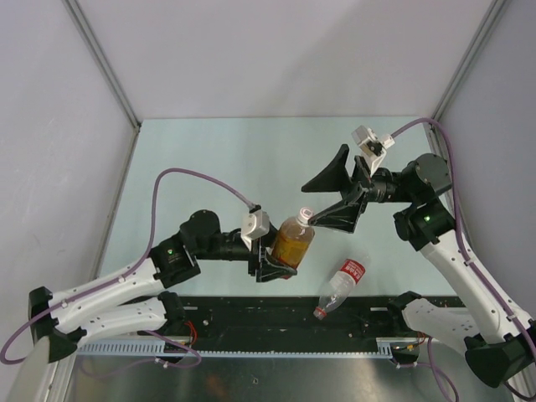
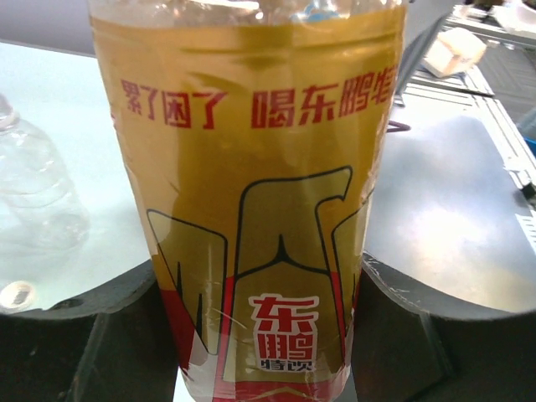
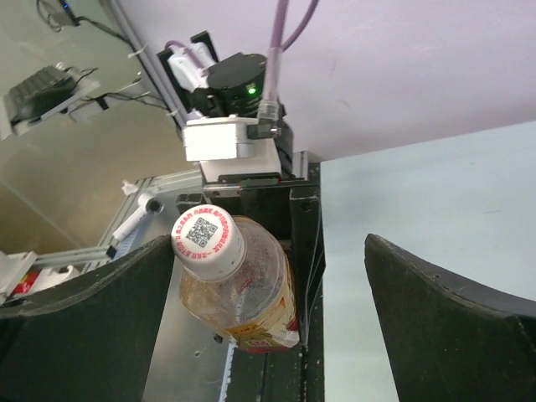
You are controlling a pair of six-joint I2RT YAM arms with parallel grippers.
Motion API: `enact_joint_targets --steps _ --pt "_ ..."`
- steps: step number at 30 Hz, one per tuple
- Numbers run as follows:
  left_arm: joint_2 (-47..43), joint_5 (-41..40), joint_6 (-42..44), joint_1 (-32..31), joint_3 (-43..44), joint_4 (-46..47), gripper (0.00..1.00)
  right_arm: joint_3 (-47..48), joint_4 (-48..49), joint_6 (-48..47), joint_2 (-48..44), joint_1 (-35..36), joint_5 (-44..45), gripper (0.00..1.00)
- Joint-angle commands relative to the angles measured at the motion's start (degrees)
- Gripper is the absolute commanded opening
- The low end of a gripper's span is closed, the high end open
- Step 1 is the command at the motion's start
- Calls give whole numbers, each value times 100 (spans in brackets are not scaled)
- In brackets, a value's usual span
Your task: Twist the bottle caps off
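Observation:
The white cap [image 1: 306, 215] [image 3: 207, 234] lies to the left in the top view, near one fingertip. Next, my right gripper shifts that way and centers its fingers on it.
My left gripper [image 1: 280, 261] is shut on the short amber-filled bottle [image 1: 293, 241] with the red-yellow label and holds it tilted above the table. In the left wrist view the bottle [image 2: 251, 209] fills the gap between the fingers [image 2: 75, 343]. Its white cap [image 1: 306, 215] points at my right gripper [image 1: 333, 198], which is open. In the right wrist view the cap [image 3: 207, 234] sits between the open jaws, close to the left finger [image 3: 84, 318]. A clear bottle with a red-white label [image 1: 343, 283] and a red cap [image 1: 319, 313] lies on the table.
A clear bottle body [image 2: 33, 193] with no label showing is at the left of the left wrist view, with a small white round thing [image 2: 15, 295] below it. A black rail [image 1: 276, 316] runs along the near edge. Grey walls enclose the pale green table [image 1: 218, 159].

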Motion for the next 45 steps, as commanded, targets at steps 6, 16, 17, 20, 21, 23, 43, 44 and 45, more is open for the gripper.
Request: enact_joint_targets --steps 6,16,17,20,21,23,43,44,45 --pt "-154 -1710 581 -68 203 -585 0 108 -385 -219 -23 -123 1318 99" --pt "223 -3712 397 -158 540 -1270 0 114 -799 -183 95 13 2751 99" --pt "266 -3954 369 -194 576 -1337 0 117 -852 -152 117 47 2926 99" --pt "398 -4711 293 -323 716 -1606 0 124 -1029 -16 199 139 3440 99" --pt "446 -4994 269 -378 783 -1707 0 135 -1090 28 239 172 3587 99" --pt "561 -5444 216 -463 908 -1914 0 194 -1257 61 320 260 3860 99" --pt "1187 -6653 -48 -758 1395 -2732 0 392 -1628 215 877 747 4230 67" --pt "1178 -6638 -56 -758 1395 -2740 0 392 -1596 218 894 753 4171 63" --pt "1170 -6625 -64 -758 1391 -2744 0 392 -1567 220 912 755 4107 58"
